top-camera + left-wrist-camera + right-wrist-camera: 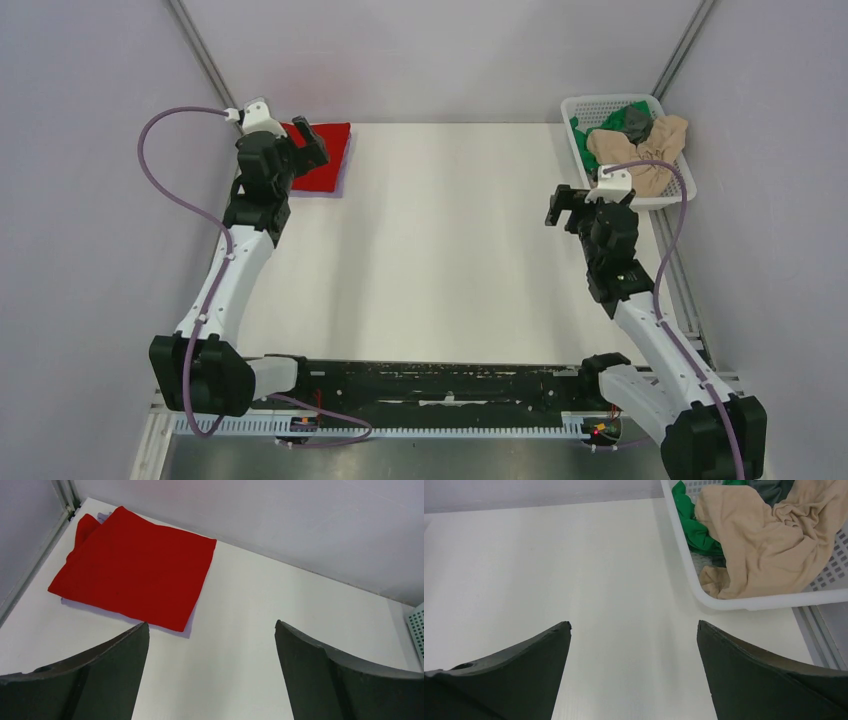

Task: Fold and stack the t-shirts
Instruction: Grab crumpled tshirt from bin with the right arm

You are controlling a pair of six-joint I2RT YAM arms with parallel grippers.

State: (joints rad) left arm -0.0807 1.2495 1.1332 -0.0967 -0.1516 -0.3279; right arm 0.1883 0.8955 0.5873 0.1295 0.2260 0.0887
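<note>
The beige t-shirt (645,150) (744,525) lies on top of the green one. My right gripper will next move outward over the basket's rim and come down onto the beige one.
A red t-shirt (325,160) lies folded into a flat rectangle at the far left of the table; it also shows in the left wrist view (135,567). My left gripper (308,140) hovers over its near edge, open and empty (211,625). A crumpled beige t-shirt (645,150), a green one (590,128) and a grey one (636,120) lie in the white mesh basket (668,198) at the far right. The right wrist view shows the beige shirt (764,540) and the green shirt (691,525). My right gripper (567,207) is open and empty (634,625), left of the basket.
The white table (440,250) runs between the two arms. Metal frame rails (205,60) stand at the back corners. The basket rim (749,602) sits close to my right gripper's right finger. The black base rail (440,385) lies at the near edge.
</note>
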